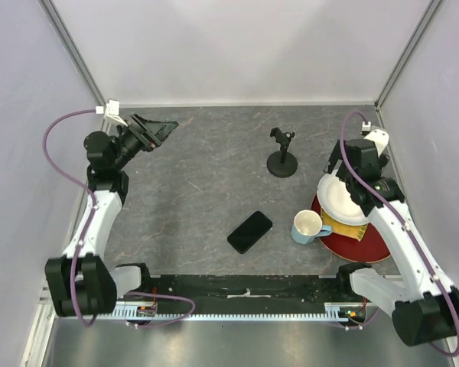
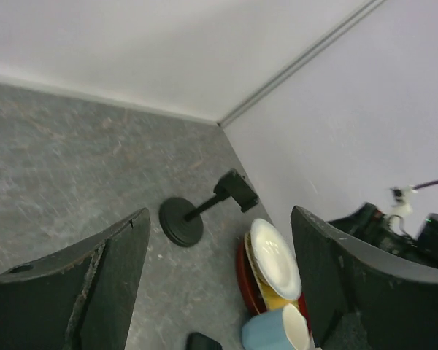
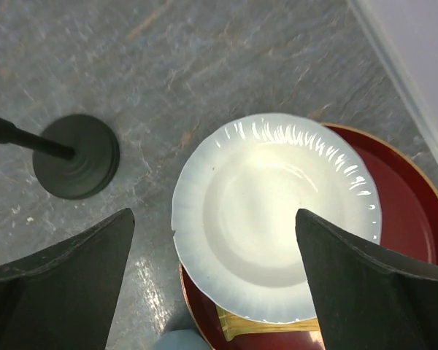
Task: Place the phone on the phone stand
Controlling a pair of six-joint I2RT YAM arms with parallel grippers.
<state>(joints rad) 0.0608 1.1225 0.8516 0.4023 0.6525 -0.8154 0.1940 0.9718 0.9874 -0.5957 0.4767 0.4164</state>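
Note:
The robot's right gripper needs to move toward the left in the top view, onto the stand's clamp head, because its open fingers are still above the white plate.
The phone (image 1: 250,232) lies flat on the grey table near the front middle, apart from both grippers; only its corner (image 2: 203,341) shows in the left wrist view. The phone stand (image 1: 281,157) rises upright at the back middle, with a round base (image 2: 181,222), a thin post and a clamp head (image 2: 236,191). Its base (image 3: 77,156) also appears in the right wrist view. My left gripper (image 1: 154,130) hovers at the back left, open and empty (image 2: 220,219). Over the white plate, my right gripper (image 1: 350,172) hangs open and empty (image 3: 214,215).
A white plate (image 1: 343,200) rests on a yellow item (image 1: 344,228) atop a red plate (image 1: 367,241) at the right. A blue mug (image 1: 310,226) stands against that stack, right of the phone. Walls enclose the back and both sides.

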